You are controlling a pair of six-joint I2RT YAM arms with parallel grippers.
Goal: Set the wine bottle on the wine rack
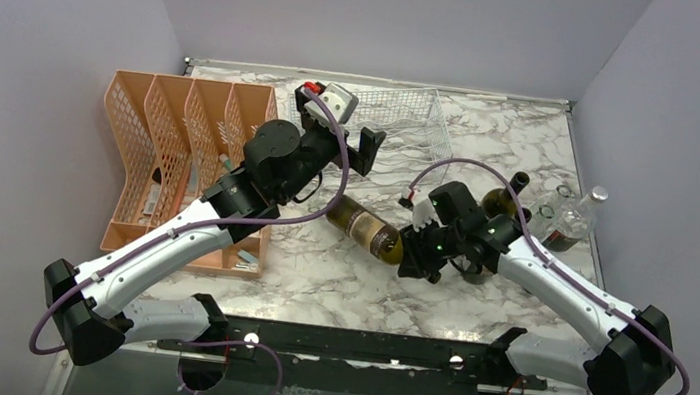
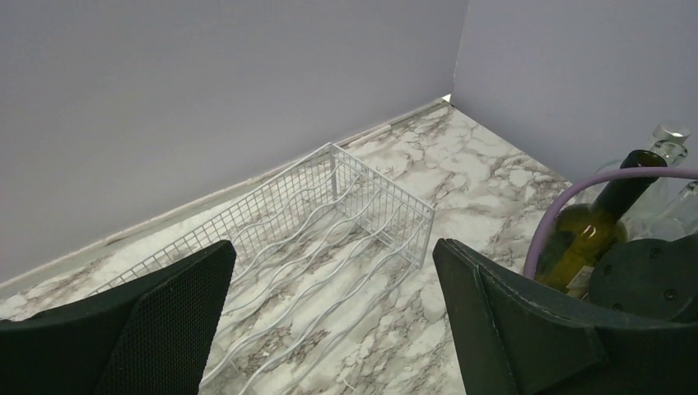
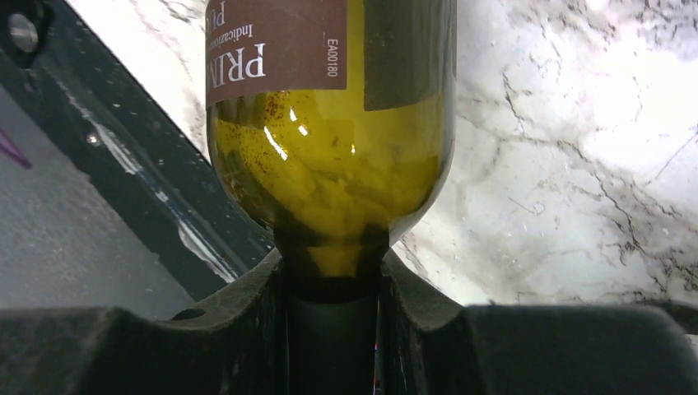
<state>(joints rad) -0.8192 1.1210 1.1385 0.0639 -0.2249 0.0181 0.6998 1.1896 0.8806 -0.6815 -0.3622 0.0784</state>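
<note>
I should next turn the slanting bottle in my right gripper outward, toward the top of the top view. Then I should push it into the rack's empty cradles there and let go.
A green wine bottle [image 1: 367, 228] with a brown label lies level near the table's middle. My right gripper [image 1: 412, 251] is shut on its neck; in the right wrist view the fingers [image 3: 247, 313] clamp the neck and the bottle body [image 3: 329, 123] stretches away from them. The white wire wine rack [image 1: 392, 112] stands at the back centre, with a clear glass bottle on its wavy cradles [image 2: 329, 214] at the left end. My left gripper [image 1: 357, 148] is open and empty, just in front of the rack, its jaws wide apart in the left wrist view [image 2: 329, 321].
An orange mesh file organiser [image 1: 180, 152] stands at the left, partly under the left arm. A second green bottle [image 1: 507, 195] stands upright behind the right gripper and also shows in the left wrist view [image 2: 593, 222]. Clear glass bottles [image 1: 575, 215] stand at the right edge.
</note>
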